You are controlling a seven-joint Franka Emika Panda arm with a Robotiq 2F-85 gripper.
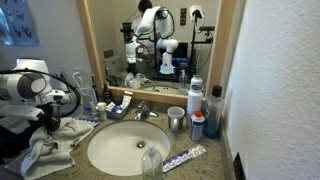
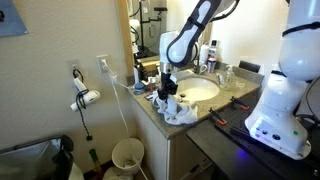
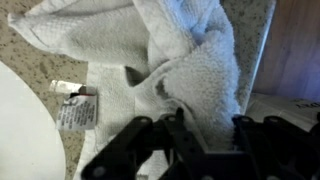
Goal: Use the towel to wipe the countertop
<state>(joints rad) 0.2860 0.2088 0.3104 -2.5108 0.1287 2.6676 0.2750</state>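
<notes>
My gripper holds the fold raised above the countertop, so next I should lower it onto the towel's spread lower part and release it there.
A crumpled white towel [image 1: 47,152] lies on the speckled countertop [image 1: 212,165] left of the sink, at the counter's edge in an exterior view [image 2: 182,112]. My gripper [image 1: 54,120] reaches down onto it [image 2: 168,93]. In the wrist view the towel [image 3: 190,60] fills most of the frame, with a small label [image 3: 76,112] on it. A thick fold stands between the two black fingers of the gripper [image 3: 210,135], which are closed against it. The fingertips are buried in the cloth.
The oval sink [image 1: 125,147] and faucet [image 1: 141,112] sit mid-counter. A metal cup [image 1: 176,118], bottles [image 1: 197,124], a toothpaste tube [image 1: 185,157] and a clear glass [image 1: 150,160] stand around it. A waste bin [image 2: 127,155] is on the floor.
</notes>
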